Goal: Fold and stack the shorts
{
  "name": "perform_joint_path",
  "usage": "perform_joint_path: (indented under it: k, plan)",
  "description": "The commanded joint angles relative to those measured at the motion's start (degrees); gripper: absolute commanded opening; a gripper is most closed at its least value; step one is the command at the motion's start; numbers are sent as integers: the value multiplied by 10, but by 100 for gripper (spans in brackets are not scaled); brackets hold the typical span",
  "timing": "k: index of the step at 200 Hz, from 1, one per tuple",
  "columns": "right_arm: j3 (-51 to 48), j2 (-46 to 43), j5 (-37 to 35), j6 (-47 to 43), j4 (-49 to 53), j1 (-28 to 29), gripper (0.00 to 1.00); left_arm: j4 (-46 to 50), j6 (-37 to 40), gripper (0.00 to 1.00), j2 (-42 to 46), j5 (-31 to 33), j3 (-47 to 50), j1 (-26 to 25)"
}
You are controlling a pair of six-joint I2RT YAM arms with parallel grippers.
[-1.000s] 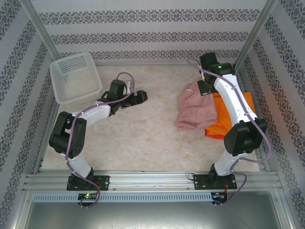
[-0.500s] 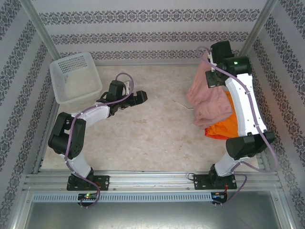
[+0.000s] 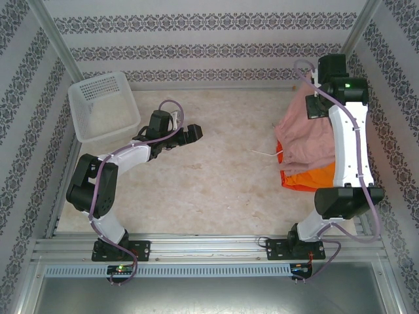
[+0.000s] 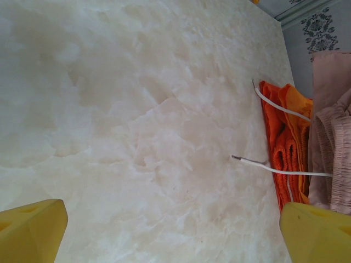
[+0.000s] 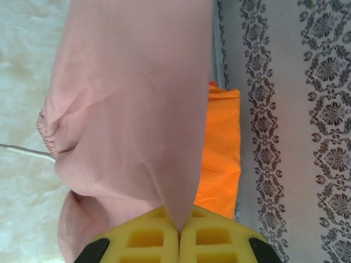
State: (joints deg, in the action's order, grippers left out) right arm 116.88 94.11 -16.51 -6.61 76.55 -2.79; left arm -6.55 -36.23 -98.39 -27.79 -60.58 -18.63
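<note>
I need to move my right gripper a little toward the side and lower it over the far end of the orange shorts (image 5: 224, 98) to let go of the corner of the pink shorts, because the orange cloth is still bare there.
My right gripper (image 5: 179, 223) is shut on a corner of the dusty pink shorts (image 3: 306, 134) and holds them up at the back right, so they hang down over the table. Their white drawstring (image 3: 264, 153) trails left onto the table. Under them lie the bright orange shorts (image 3: 314, 178), and red-orange cloth (image 4: 277, 148) shows beside them in the left wrist view. The same pink shorts (image 5: 131, 104) drape from the yellow pads in the right wrist view, orange cloth (image 5: 222, 148) behind. My left gripper (image 3: 194, 133) hovers open over the table's middle left, nothing between its fingers (image 4: 30, 230).
A white plastic mesh basket (image 3: 101, 104) stands at the back left corner. Patterned walls and metal posts close in the table on three sides. The right wall (image 5: 285, 109) is close beside the held shorts.
The right gripper has lifted the pink shorts and carried them right and back toward the corner, covering more of the orange shorts. The left arm has not moved.
</note>
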Motion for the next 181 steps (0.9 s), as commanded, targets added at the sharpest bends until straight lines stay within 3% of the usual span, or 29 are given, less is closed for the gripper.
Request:
perform_joint_path:
  k: [1,81,89,104,111,121,134,152,181]
  plan:
    - [8,16,-16,-21,-6,-15,0,-25,5,100,15,6,7,7]
    - [-39,98,-80,-91,-95,-95,0,-21,8,100,25,9,15,12]
    - [-46,107,-106,-102,-109,-100,19,-21,8,100,26,8,18,13]
    - [-42,127,-158,-106,-124,-110,40,-22,9,100,34,13,26,15]
    - [-32,134,-170,-97,-119,-113,60,-24,11,100,40,16,31,16]
    - [-16,137,-164,-76,-108,-116,66,-24,15,100,49,24,37,17]
    - [-2,124,-102,-35,-96,-116,71,-24,18,100,63,36,44,19]
    - [-27,81,39,28,-115,-115,84,-24,22,100,76,47,55,23]
    - [-172,-12,297,129,-233,-111,92,-31,22,100,90,57,69,27]
